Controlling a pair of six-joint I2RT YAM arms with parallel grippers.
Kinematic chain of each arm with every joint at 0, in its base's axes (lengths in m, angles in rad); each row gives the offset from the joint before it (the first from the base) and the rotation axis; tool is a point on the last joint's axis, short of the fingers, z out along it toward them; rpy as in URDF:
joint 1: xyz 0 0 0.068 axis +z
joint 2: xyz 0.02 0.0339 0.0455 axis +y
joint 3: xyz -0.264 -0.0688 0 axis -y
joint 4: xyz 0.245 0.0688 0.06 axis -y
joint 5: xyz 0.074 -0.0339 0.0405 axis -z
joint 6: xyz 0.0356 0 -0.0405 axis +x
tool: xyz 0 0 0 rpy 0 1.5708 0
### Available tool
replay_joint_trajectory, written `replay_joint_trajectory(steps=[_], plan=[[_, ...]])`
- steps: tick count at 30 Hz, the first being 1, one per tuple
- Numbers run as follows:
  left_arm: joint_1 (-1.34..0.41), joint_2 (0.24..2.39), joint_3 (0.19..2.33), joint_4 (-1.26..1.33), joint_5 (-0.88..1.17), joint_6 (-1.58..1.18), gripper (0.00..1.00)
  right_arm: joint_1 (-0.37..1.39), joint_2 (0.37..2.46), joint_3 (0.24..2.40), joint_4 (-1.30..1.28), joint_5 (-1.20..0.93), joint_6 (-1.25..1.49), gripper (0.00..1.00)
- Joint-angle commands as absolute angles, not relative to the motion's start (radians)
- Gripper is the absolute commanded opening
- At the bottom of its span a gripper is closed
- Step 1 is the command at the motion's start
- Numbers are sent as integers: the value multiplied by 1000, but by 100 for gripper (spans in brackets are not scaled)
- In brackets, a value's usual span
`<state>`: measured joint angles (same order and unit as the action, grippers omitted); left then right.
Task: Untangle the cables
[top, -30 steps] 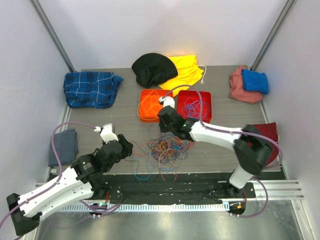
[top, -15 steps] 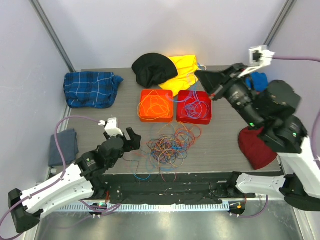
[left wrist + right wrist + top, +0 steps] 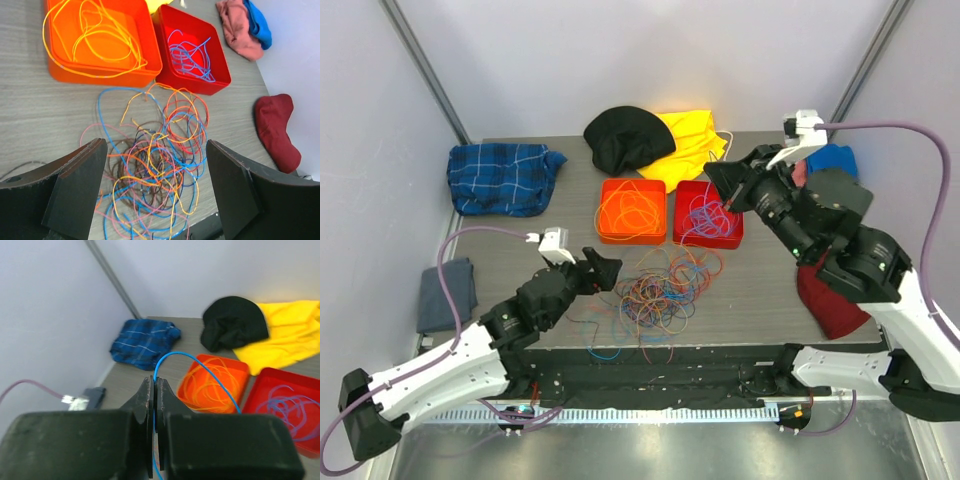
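The red bin's inside is lower and farther outward than my right gripper, so next it will move outward, turn downward, lower over it and release the blue cable where blue ones already lie.
A tangle of coloured cables (image 3: 655, 292) lies on the table in front of two bins. It also shows in the left wrist view (image 3: 155, 150). The orange bin (image 3: 608, 232) holds orange cables, and the red bin (image 3: 732, 238) holds blue and purple ones. My left gripper (image 3: 605, 268) is open and empty, just left of the tangle, which lies between its fingers (image 3: 75, 195). My right gripper (image 3: 720, 182) is raised above the red bin's far edge. It is shut (image 3: 155, 385) on a thin blue cable (image 3: 200, 364) that arcs down toward the bins.
A blue plaid cloth (image 3: 500, 175) lies at the back left. A black hat (image 3: 625, 135) and a yellow cloth (image 3: 692, 145) lie behind the bins. Pink and blue cloths (image 3: 815, 165) lie at the back right, a dark red cloth (image 3: 840, 295) at the right and a grey cloth (image 3: 445, 295) at the left edge.
My right arm rose from low over the tangle with the blue cable, then came down and left over the red bin. My left gripper moved right toward the tangle.
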<state>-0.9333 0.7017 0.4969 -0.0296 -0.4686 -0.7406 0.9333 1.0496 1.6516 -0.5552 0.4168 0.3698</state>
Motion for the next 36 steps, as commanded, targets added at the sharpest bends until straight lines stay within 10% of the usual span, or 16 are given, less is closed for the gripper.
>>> replay_joint_trajectory(steps=[1, 12, 36], plan=[[-930, 638, 499, -100, -469, -807, 85, 931, 1075, 1595, -538, 621, 309, 1], [-930, 328, 384, -274, -517, -864, 84, 574, 1190, 1404, -416, 431, 411, 1], [-930, 271, 406, -351, -558, -830, 84, 451, 1408, 1367, -227, 333, 433, 1]])
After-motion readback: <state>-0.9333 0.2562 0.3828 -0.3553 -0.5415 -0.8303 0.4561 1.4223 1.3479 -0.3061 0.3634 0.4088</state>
